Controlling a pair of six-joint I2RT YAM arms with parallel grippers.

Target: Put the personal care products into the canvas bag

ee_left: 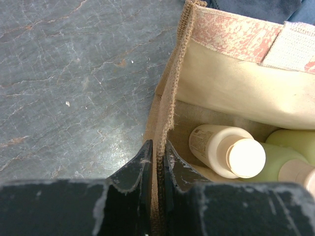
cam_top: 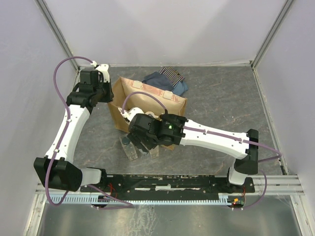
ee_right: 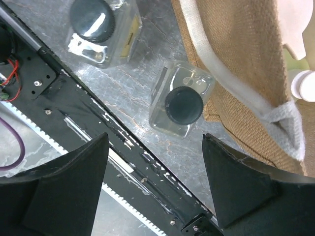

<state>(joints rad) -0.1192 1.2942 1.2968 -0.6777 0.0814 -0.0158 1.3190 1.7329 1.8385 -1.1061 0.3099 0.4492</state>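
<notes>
The right gripper lowers its open fingers astride the body of the clear bottle [cam_top: 154, 151] [ee_right: 181, 101] below next, close by the bag's corner, with one finger between bottle and bag.
The tan canvas bag [cam_top: 170, 103] stands open mid-table. My left gripper [cam_top: 109, 94] is shut on the bag's left rim [ee_left: 170, 113], with the burlap edge pinched between its jaws. Inside the bag lie a cream bottle with a whitish top [ee_left: 221, 147] and a pale yellow-green bottle [ee_left: 283, 157]. Two clear rectangular bottles with dark caps stand on the table in front of the bag, one [ee_right: 181, 103] beside its corner and the other [ee_right: 101, 29] further left. My right gripper [ee_right: 156, 142] hovers open above them [cam_top: 142, 142], holding nothing.
A striped and blue folded cloth [cam_top: 167, 78] lies behind the bag. The black mounting rail [ee_right: 123, 142] runs along the near table edge just under the right gripper. The bag's cream loop handle [ee_right: 256, 105] hangs down its front wall. Grey walls enclose the table.
</notes>
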